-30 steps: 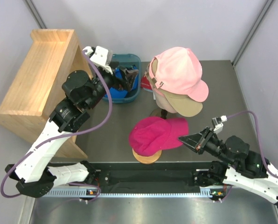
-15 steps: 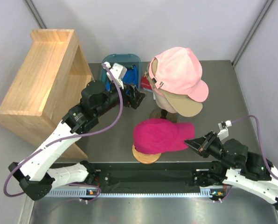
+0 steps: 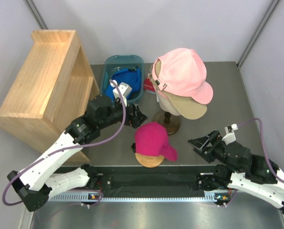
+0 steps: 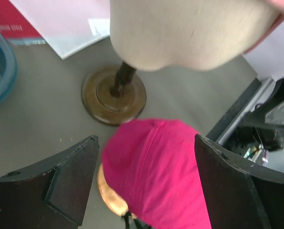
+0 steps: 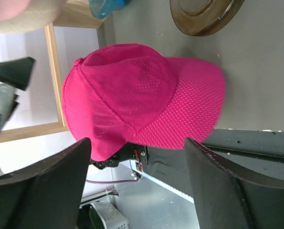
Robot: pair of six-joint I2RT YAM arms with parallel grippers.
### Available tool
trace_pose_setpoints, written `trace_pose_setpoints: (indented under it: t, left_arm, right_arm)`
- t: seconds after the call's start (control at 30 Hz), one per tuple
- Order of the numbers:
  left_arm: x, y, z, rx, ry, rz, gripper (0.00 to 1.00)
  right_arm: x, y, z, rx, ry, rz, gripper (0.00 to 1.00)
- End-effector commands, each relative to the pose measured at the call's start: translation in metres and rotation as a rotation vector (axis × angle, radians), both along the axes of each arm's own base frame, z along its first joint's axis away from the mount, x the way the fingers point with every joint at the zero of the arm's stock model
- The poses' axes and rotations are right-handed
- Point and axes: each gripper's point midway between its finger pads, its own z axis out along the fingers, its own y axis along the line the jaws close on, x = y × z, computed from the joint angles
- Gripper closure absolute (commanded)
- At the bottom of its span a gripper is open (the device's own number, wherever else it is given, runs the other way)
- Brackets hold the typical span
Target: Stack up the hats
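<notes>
I should next move my left gripper outward and down onto the royal blue hat's edge by the red paper (image 3: 136,79), because that hat is outward of my gripper and below it.
A magenta hat (image 3: 154,140) rests on a round wooden stand (image 3: 148,161), its brim pointing front-right. The light pink hat (image 3: 182,71) sits on the tan hat (image 3: 188,109), both on the cream mannequin head. A royal blue hat (image 3: 122,79) lies in the teal bin (image 3: 138,62). My left gripper (image 3: 137,114) hovers open just behind the magenta hat (image 4: 156,176), which lies between and below its fingers (image 4: 70,181). My right gripper (image 3: 200,142) is open to the right of the magenta hat (image 5: 142,95), apart from it.
A wooden shelf (image 3: 42,71) stands at the left. The mannequin's round wooden base (image 3: 167,122) sits behind the magenta hat. Red and white papers (image 3: 149,86) lie beside the bin. A black rail (image 3: 151,180) runs along the near edge.
My right gripper opened and let go of the magenta hat's brim, which swung toward the front. My left arm swept from the bin to just above the magenta hat.
</notes>
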Motion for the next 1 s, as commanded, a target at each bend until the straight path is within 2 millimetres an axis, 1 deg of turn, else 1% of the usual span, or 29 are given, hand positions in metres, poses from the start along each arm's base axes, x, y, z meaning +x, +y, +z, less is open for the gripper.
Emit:
trace_pose_setpoints:
  t: [0.0, 0.03, 0.13, 0.2, 0.23, 0.27, 0.3, 0.33, 0.37, 0.4, 0.43, 0.5, 0.53, 0.57, 0.6, 0.63, 0.67, 0.7, 0.73, 0.77, 0.8, 0.83, 0.87, 0.9, 0.93, 0.97]
  left_arm:
    - [-0.012, 0.000, -0.001, -0.031, 0.023, -0.025, 0.15]
    - [-0.011, 0.002, -0.003, -0.023, 0.025, -0.018, 0.15]
    - [-0.006, 0.005, -0.001, -0.016, 0.006, 0.010, 0.14]
    - [0.007, 0.013, 0.001, 0.007, -0.021, 0.084, 0.13]
    - [0.014, 0.014, -0.001, 0.028, -0.026, 0.110, 0.12]
    - [0.027, 0.024, 0.004, 0.053, -0.051, 0.193, 0.12]
    - [0.035, 0.028, 0.005, 0.078, -0.066, 0.231, 0.11]
    - [0.046, 0.031, -0.003, 0.126, -0.057, 0.274, 0.10]
    - [0.057, 0.040, 0.003, 0.154, -0.070, 0.341, 0.10]
    - [0.066, 0.045, 0.002, 0.184, -0.076, 0.380, 0.10]
    - [0.078, 0.044, -0.001, 0.209, -0.070, 0.406, 0.09]
    - [0.102, 0.052, 0.003, 0.203, -0.095, 0.464, 0.09]
    - [0.113, 0.053, -0.006, 0.213, -0.082, 0.483, 0.10]
    - [0.129, 0.066, -0.008, 0.203, -0.080, 0.527, 0.10]
    - [0.140, 0.065, -0.006, 0.163, -0.087, 0.526, 0.11]
    - [0.152, 0.067, -0.017, 0.165, -0.072, 0.540, 0.12]
    - [0.165, 0.078, -0.020, 0.157, -0.067, 0.572, 0.12]
    - [0.179, 0.077, -0.023, 0.145, -0.082, 0.574, 0.13]
    - [0.187, 0.074, -0.025, 0.141, -0.088, 0.561, 0.13]
    - [0.196, 0.077, -0.027, 0.146, -0.093, 0.567, 0.13]
    - [0.209, 0.074, -0.042, 0.171, -0.084, 0.552, 0.13]
    - [0.220, 0.067, -0.039, 0.149, -0.103, 0.527, 0.14]
    - [0.231, 0.070, -0.043, 0.146, -0.101, 0.528, 0.14]
    - [0.243, 0.068, -0.065, 0.168, -0.068, 0.522, 0.14]
    - [0.252, 0.064, -0.062, 0.153, -0.074, 0.503, 0.15]
    - [0.260, 0.066, -0.068, 0.161, -0.064, 0.506, 0.15]
  right_arm:
    - [0.004, -0.009, 0.018, 0.013, -0.024, -0.041, 0.19]
    - [0.004, -0.010, 0.019, 0.012, -0.024, -0.046, 0.18]
    - [0.006, -0.013, 0.020, 0.004, -0.027, -0.059, 0.15]
    - [0.007, -0.014, 0.020, -0.001, -0.029, -0.070, 0.15]
    - [0.008, -0.015, 0.020, -0.002, -0.028, -0.073, 0.15]
    - [0.008, -0.016, 0.020, -0.005, -0.029, -0.079, 0.15]
    - [0.009, -0.017, 0.020, -0.005, -0.030, -0.084, 0.15]
    - [0.009, -0.018, 0.022, -0.002, -0.032, -0.090, 0.15]
    - [0.011, -0.020, 0.022, -0.006, -0.036, -0.103, 0.15]
    - [0.011, -0.022, 0.022, -0.009, -0.037, -0.111, 0.15]
    - [0.012, -0.024, 0.025, -0.004, -0.042, -0.119, 0.15]
    - [0.014, -0.026, 0.027, -0.005, -0.049, -0.135, 0.15]
    - [0.015, -0.027, 0.029, 0.000, -0.052, -0.140, 0.15]
    - [0.016, -0.028, 0.031, 0.001, -0.059, -0.149, 0.15]
    - [0.017, -0.029, 0.033, 0.006, -0.064, -0.155, 0.15]
    - [0.018, -0.031, 0.037, 0.012, -0.072, -0.167, 0.15]
    - [0.019, -0.032, 0.039, 0.014, -0.076, -0.173, 0.15]
    - [0.020, -0.034, 0.041, 0.016, -0.081, -0.182, 0.15]
    - [0.021, -0.036, 0.045, 0.025, -0.086, -0.189, 0.15]
    - [0.022, -0.038, 0.046, 0.025, -0.092, -0.202, 0.15]
    - [0.023, -0.039, 0.047, 0.025, -0.094, -0.208, 0.15]
    - [0.023, -0.040, 0.051, 0.033, -0.099, -0.214, 0.15]
    - [0.025, -0.043, 0.053, 0.032, -0.107, -0.229, 0.15]
    - [0.026, -0.044, 0.054, 0.027, -0.108, -0.237, 0.15]
    - [0.026, -0.046, 0.057, 0.032, -0.112, -0.243, 0.15]
    - [0.027, -0.049, 0.059, 0.029, -0.114, -0.258, 0.15]
